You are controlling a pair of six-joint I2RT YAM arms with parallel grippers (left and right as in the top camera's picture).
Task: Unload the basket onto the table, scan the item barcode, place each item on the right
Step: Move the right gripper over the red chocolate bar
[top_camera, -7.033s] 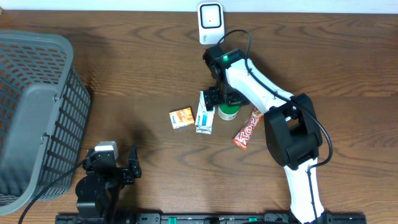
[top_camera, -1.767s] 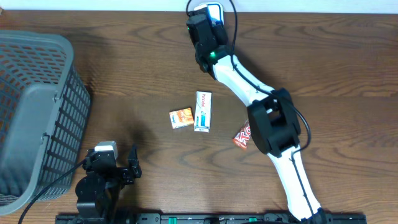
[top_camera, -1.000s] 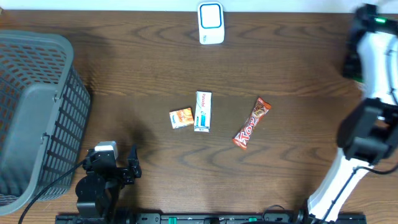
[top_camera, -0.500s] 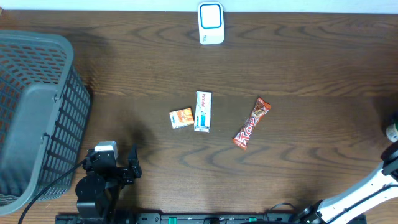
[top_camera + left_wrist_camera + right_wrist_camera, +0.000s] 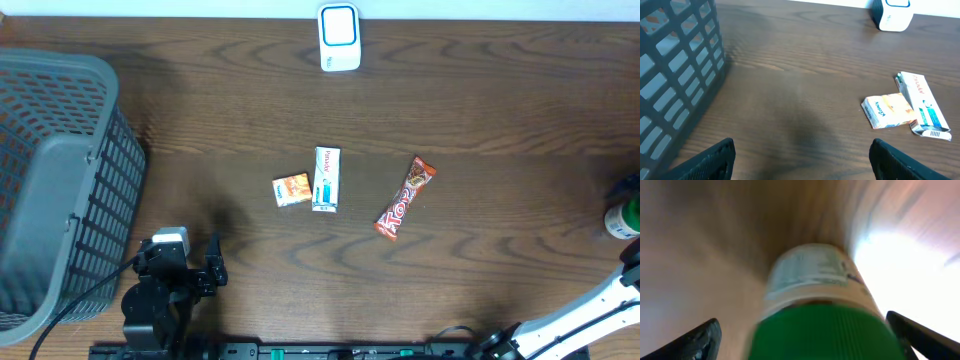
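I will next lift my right gripper off the bottle (image 5: 622, 218) and move it across, then lower it onto the red candy bar's far end (image 5: 424, 169), which is to its left in the overhead view.
A white bottle with a green cap (image 5: 825, 325) fills the blurred right wrist view. It sits between the wide-spread fingers of my right gripper (image 5: 810, 342), with a gap showing on the left side. Overhead, the bottle (image 5: 622, 218) shows at the table's right edge. The white scanner (image 5: 339, 37) stands at the back middle. My left gripper (image 5: 802, 165) is open and holds nothing, well above bare table near the front left (image 5: 212, 265).
A grey mesh basket (image 5: 60, 180) stands at the left. An orange box (image 5: 291, 189), a white and blue box (image 5: 326, 179) and a red candy bar (image 5: 405, 198) lie mid-table. In the left wrist view both boxes (image 5: 890, 110) lie ahead to the right.
My right arm has swung from the back right down the right edge with the bottle. The bottle now shows slightly further in from the edge. The left arm has not moved.
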